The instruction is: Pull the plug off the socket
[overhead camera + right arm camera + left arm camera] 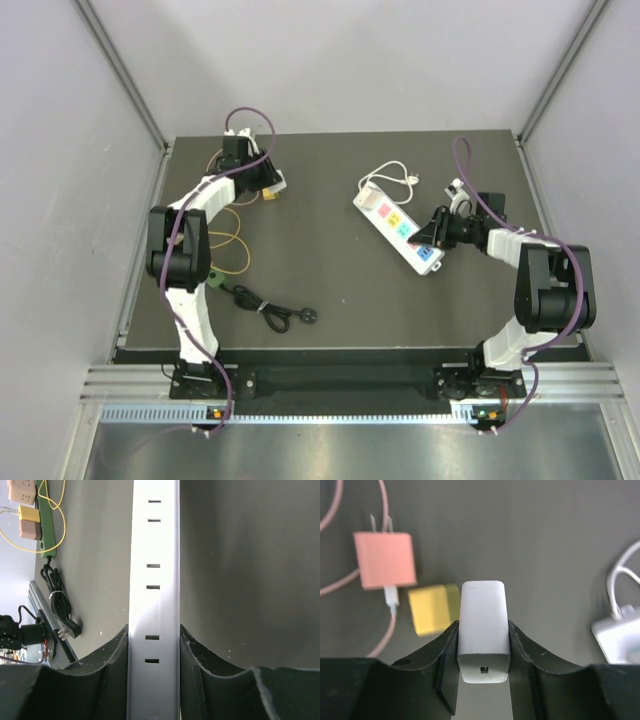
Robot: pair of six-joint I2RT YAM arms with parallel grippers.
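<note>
The left gripper will next move away from the robot's base, past the yellow block, and lower the white plug block beside the pink charger.
The white power strip lies slantwise right of the table's middle, and its sockets show no plug in them. My right gripper is shut on its near end; in the right wrist view the strip runs between the fingers, with the gripper clamped on its sides. My left gripper is at the far left, shut on a white plug block and well apart from the strip. The left gripper holds the plug above the table.
A pink charger with its cable and a yellow block lie just past the left gripper. A green power strip with a yellow cable lies at the left. A black cord lies near the front. The white strip's cable coils at the back.
</note>
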